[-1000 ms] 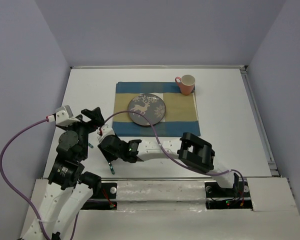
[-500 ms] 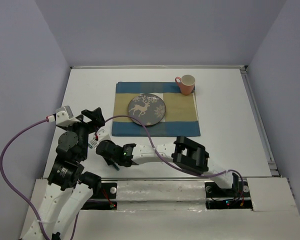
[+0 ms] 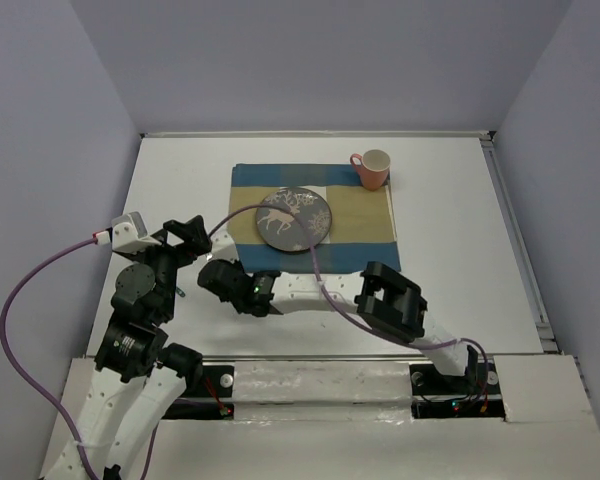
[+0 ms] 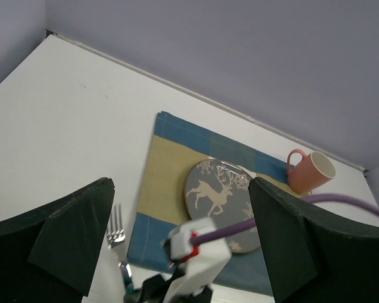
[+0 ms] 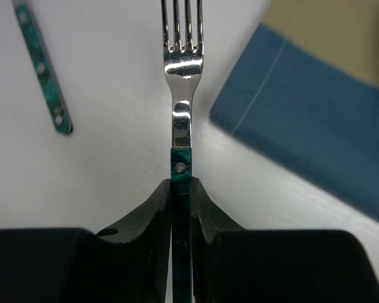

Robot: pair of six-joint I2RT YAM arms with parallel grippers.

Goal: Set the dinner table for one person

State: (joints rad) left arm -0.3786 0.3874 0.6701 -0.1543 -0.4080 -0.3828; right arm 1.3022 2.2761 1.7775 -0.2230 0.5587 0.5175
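My right gripper holds the fork and should next carry it outward and down onto the mat's tan part on the plate's fork side (image 3: pixel 244 222) (image 5: pixel 325 25) and let it go there, since that part of the mat is bare.
My right gripper (image 5: pixel 180 197) is shut on the green handle of a silver fork (image 5: pixel 182 63). The fork's tines point away over the white dinner table (image 3: pixel 450 250), just left of the near left corner of the blue and tan mat (image 3: pixel 365 228). The left wrist view shows the same fork (image 4: pixel 117 231) beside the mat (image 4: pixel 167 170). From above, the right gripper (image 3: pixel 214 276) hides the fork. A grey deer plate (image 3: pixel 293 219) lies on the mat, with a pink mug (image 3: pixel 372 168) at the mat's far right corner. My left gripper (image 3: pixel 187 236) hovers open at the left, holding nothing.
A second green utensil handle (image 5: pixel 42 71) lies on the table left of the fork, and shows from above as a small green tip (image 3: pixel 180 293) by the left arm. Purple cables trail from both wrists. Grey walls enclose the table on three sides.
The right gripper closed on the fork and carried it from near the front edge away toward the mat's left side. The left arm has stayed still.
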